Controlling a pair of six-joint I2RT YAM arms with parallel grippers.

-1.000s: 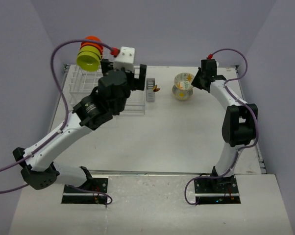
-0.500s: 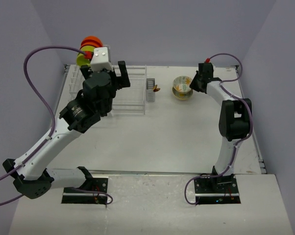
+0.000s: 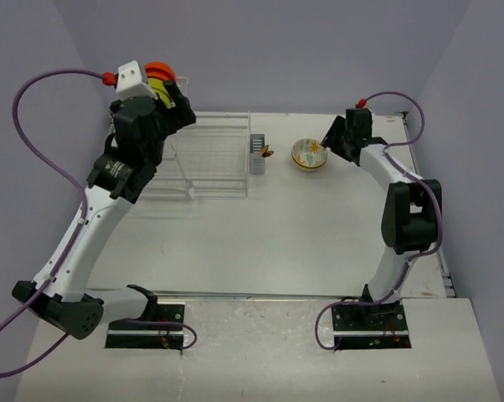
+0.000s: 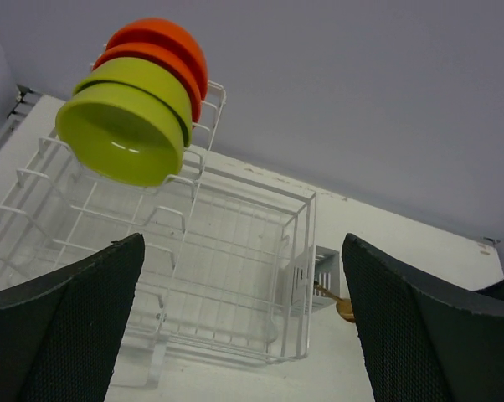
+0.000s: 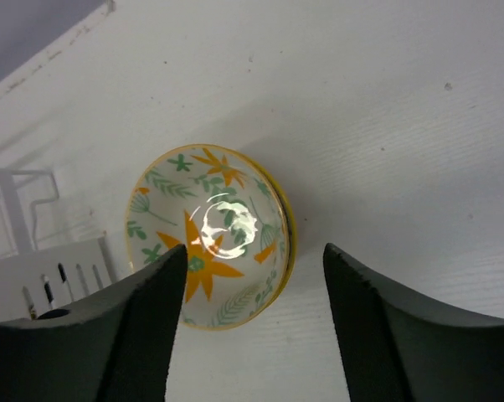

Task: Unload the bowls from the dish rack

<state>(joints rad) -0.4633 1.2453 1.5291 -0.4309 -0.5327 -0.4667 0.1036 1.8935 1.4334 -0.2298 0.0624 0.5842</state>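
Observation:
My left gripper is above the front lime green bowl's rim (image 3: 158,89) (image 4: 114,94), which lies below the gripper's fingers and to their left in the top view, so next it needs to go down and shift onto that rim.
The white wire dish rack (image 3: 208,157) (image 4: 235,251) stands at the back left of the table. On its tall tier, lime green bowls (image 4: 120,134) (image 3: 157,86) nest tilted in front of orange-red ones (image 4: 164,42) (image 3: 158,69). My left gripper (image 3: 175,107) (image 4: 244,335) hovers open at their front, hiding part of them from above, nothing between its fingers. The white flower-patterned bowl (image 3: 308,153) (image 5: 208,234) sits upright on the table. Just right of the bowl, my right gripper (image 3: 329,141) (image 5: 254,268) is open above its rim, touching nothing.
A grey cutlery caddy (image 3: 256,156) (image 4: 312,276) hangs on the rack's right end with a brown spoon (image 4: 342,308) sticking out towards the flowered bowl. Purple walls close in the back and both sides.
The right gripper opened, letting the flowered bowl go. The left arm swung left towards the nested bowls, still open.

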